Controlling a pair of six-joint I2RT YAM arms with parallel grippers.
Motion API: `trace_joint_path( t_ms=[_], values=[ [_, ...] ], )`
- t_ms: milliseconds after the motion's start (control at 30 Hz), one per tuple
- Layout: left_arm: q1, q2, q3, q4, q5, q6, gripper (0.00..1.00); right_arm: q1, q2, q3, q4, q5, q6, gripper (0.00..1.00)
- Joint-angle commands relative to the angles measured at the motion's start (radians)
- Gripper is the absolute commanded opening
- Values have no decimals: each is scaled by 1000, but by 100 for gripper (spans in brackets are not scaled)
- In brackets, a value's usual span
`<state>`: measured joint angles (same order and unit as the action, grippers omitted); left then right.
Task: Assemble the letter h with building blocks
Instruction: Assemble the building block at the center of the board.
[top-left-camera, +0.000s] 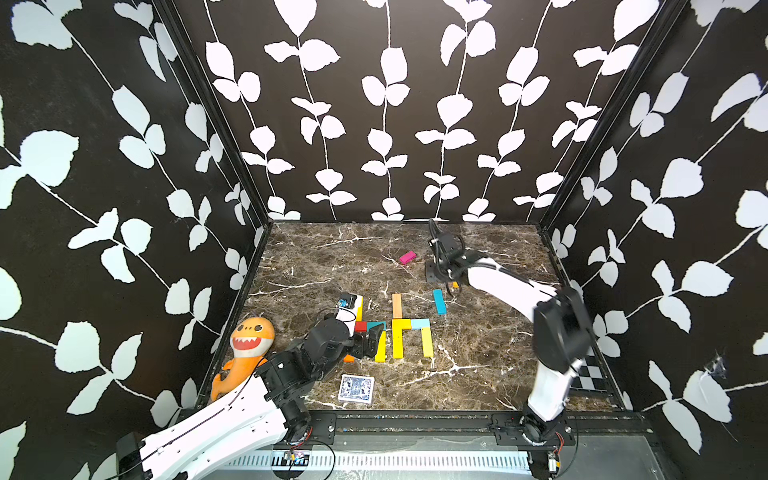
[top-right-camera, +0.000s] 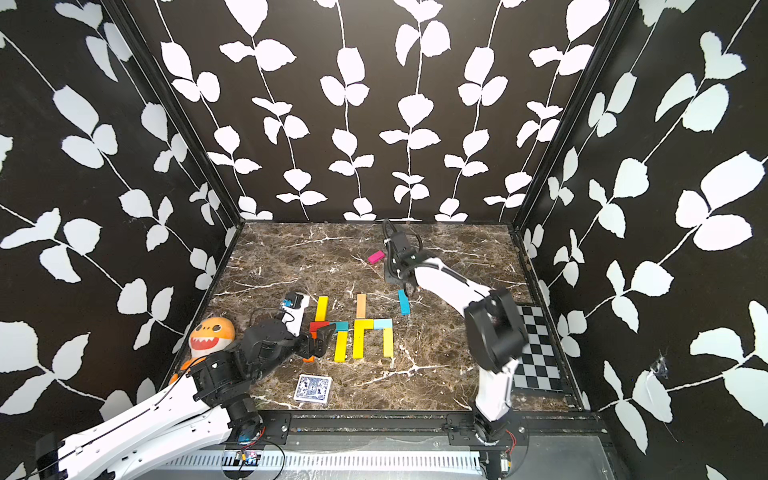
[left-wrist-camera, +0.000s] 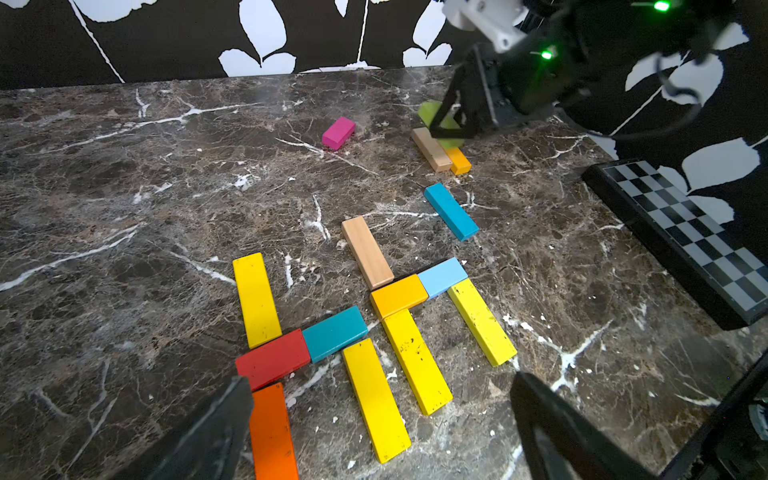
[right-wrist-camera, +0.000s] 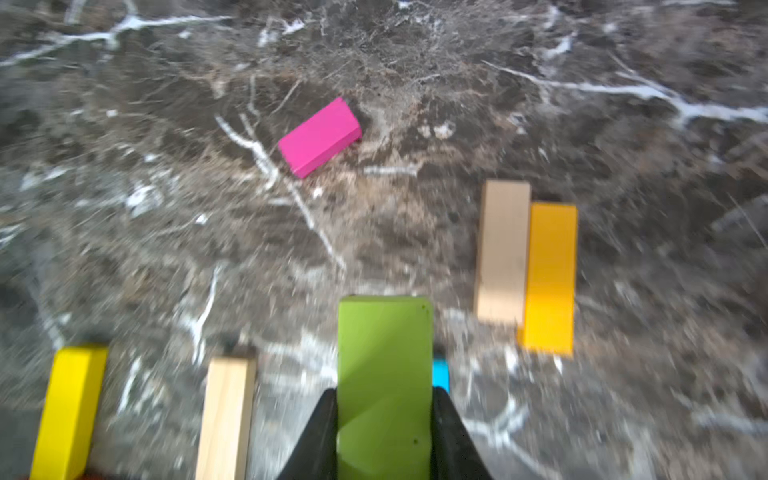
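Note:
The robot's right gripper needs to move back and down next to the open marble (top-left-camera: 448, 337) beside the light blue block and let go of the green block.
The building blocks lie flat on the marble table (top-left-camera: 478, 353) in two h-like groups. One has yellow (left-wrist-camera: 255, 299), red (left-wrist-camera: 272, 359), teal (left-wrist-camera: 334, 332), yellow (left-wrist-camera: 376, 399) and orange (left-wrist-camera: 272, 432) blocks. The other has tan (top-left-camera: 397, 305), orange-yellow (top-left-camera: 401, 324), light blue (top-left-camera: 419, 323) and two yellow (top-left-camera: 427, 343) blocks. My left gripper (left-wrist-camera: 382, 378) hovers open over the first group's near end. My right gripper (right-wrist-camera: 384, 395) is shut on a green block (right-wrist-camera: 384, 353), lifted near a tan block (right-wrist-camera: 500, 249) and an orange one (right-wrist-camera: 550, 278). Loose blue (top-left-camera: 439, 301) and pink (top-left-camera: 407, 257) blocks lie apart.
A blue-patterned card deck (top-left-camera: 356, 388) lies near the front edge. An orange shark plush (top-left-camera: 245, 345) leans in the front left corner. A chequered board (top-right-camera: 540, 349) lies along the right wall. Patterned walls close three sides.

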<state>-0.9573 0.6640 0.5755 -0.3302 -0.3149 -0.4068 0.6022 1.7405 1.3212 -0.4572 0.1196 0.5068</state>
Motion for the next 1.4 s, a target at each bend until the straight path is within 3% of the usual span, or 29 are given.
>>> trace_joint_path(
  t_ms=[0, 133, 300, 600, 667, 800, 900, 1000, 1167, 1367],
  values=[
    [3, 10, 9, 35, 25, 19, 99, 39, -103, -176, -57, 36, 83, 7],
    [3, 16, 7, 55, 41, 26, 99, 84, -278, -383, -69, 33, 153, 9],
    [3, 33, 6, 75, 54, 28, 99, 128, -344, -510, -25, -67, 152, 11],
    [3, 22, 8, 60, 40, 33, 99, 185, -242, -531, -15, -119, 96, 17],
    [3, 22, 7, 59, 38, 34, 99, 187, -219, -526, -26, -114, 107, 25],
    [3, 22, 9, 53, 35, 36, 99, 195, -191, -513, -92, -82, 133, 52],
    [3, 21, 8, 54, 33, 39, 99, 203, -190, -511, -150, -52, 155, 60],
    [3, 22, 8, 57, 30, 42, 99, 209, -191, -511, -207, -17, 178, 62],
    [3, 19, 5, 61, 33, 43, 99, 185, -182, -489, -345, 150, 279, 62],
    [3, 4, 4, 49, 33, 42, 99, 160, -289, -508, -201, 110, 306, 64]
  ],
)
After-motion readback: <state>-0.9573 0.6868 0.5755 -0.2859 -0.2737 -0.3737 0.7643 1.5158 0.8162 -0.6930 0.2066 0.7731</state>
